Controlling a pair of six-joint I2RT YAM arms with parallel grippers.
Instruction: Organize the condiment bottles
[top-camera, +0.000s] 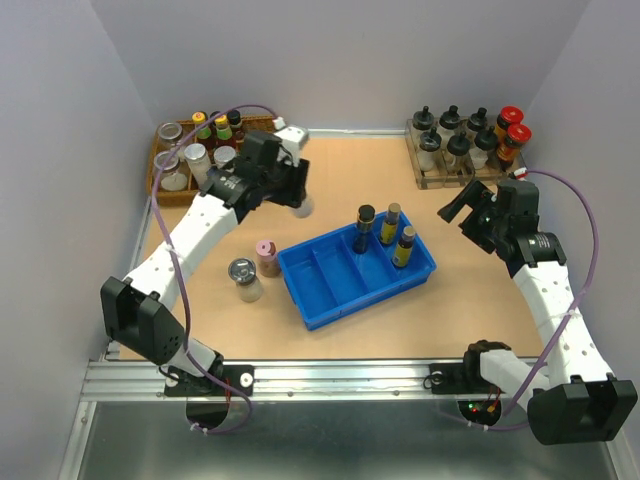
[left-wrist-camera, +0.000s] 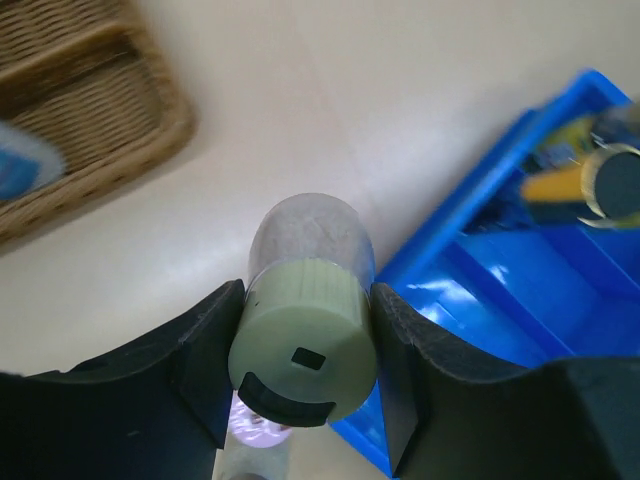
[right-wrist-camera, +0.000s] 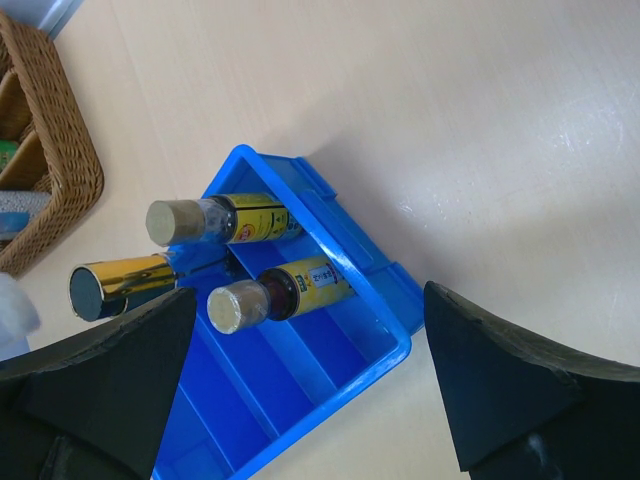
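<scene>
My left gripper will move the jar back over the bin's rim and down at the far end of the bin's slot (left-wrist-camera: 441, 296) (top-camera: 331, 260), as the slot is empty beside the black-capped bottle.
My left gripper (top-camera: 297, 203) is shut on the pale green-lidded jar (left-wrist-camera: 305, 340) and holds it above the table, just left of the blue bin (top-camera: 330, 290). The jar's lid sits between both fingers (left-wrist-camera: 205, 360). Two slim bottles (top-camera: 391, 222) stand in the bin's right compartment, with a black-capped one in the next compartment, and all three also show in the right wrist view (right-wrist-camera: 280, 290). The pink-lidded jar (top-camera: 267, 256) and the grey metal-lidded jar (top-camera: 244, 278) stand on the table left of the bin. My right gripper (top-camera: 462, 212) is open and empty, right of the bin.
A wicker basket (top-camera: 160, 185) with several jars and bottles stands at the back left. A clear rack (top-camera: 425, 180) with black-knobbed cruets and two red-capped jars (top-camera: 512, 125) stands at the back right. The bin's two left compartments hold nothing.
</scene>
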